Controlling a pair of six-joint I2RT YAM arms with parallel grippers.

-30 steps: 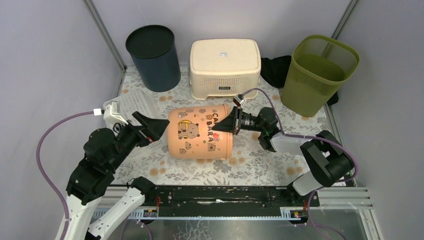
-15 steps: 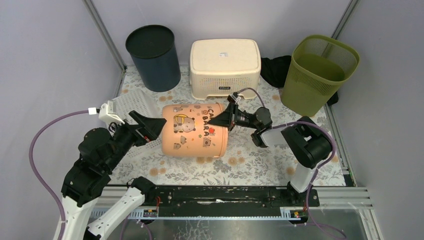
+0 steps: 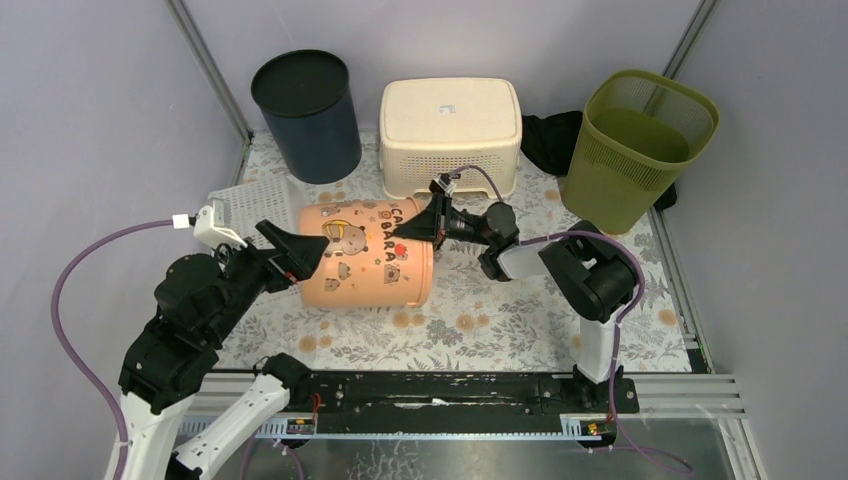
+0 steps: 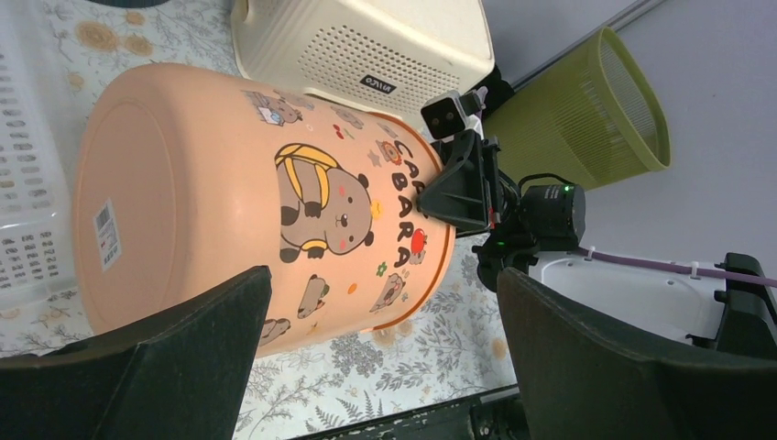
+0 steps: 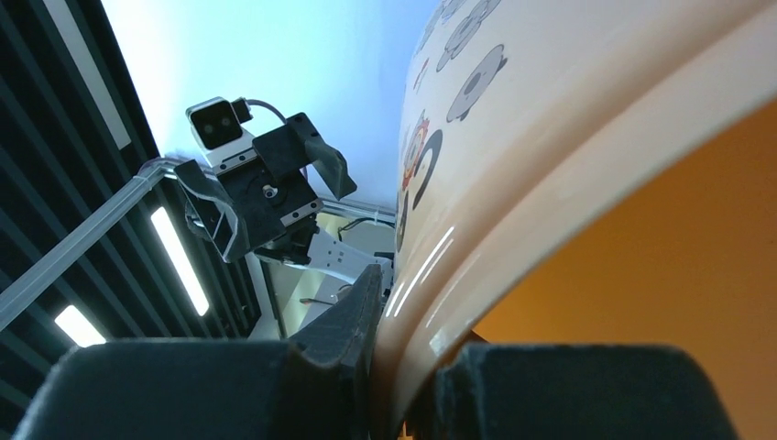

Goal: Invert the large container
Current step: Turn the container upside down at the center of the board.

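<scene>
The tub lies on its side on the mat, so my right gripper will move it toward the flat white basket and then let go of the tub's rim.
The large container is a peach tub printed with cartoon capybaras. It lies on its side on the floral mat, base to the left and open mouth to the right. My right gripper is shut on the upper part of its rim. In the right wrist view the rim runs between the two fingers of that gripper. My left gripper stands open at the tub's base end. From the left wrist view, its fingers frame the near side of the container without touching it.
A dark blue bin, a cream perforated box and a green mesh bin line the back. A flat white basket lies left of the tub's base. Black cloth sits behind the right arm.
The right gripper has carried the tub's rim to the left and towards the back, shifting the whole tub left. The left arm has drawn back a little to the left, still open.
</scene>
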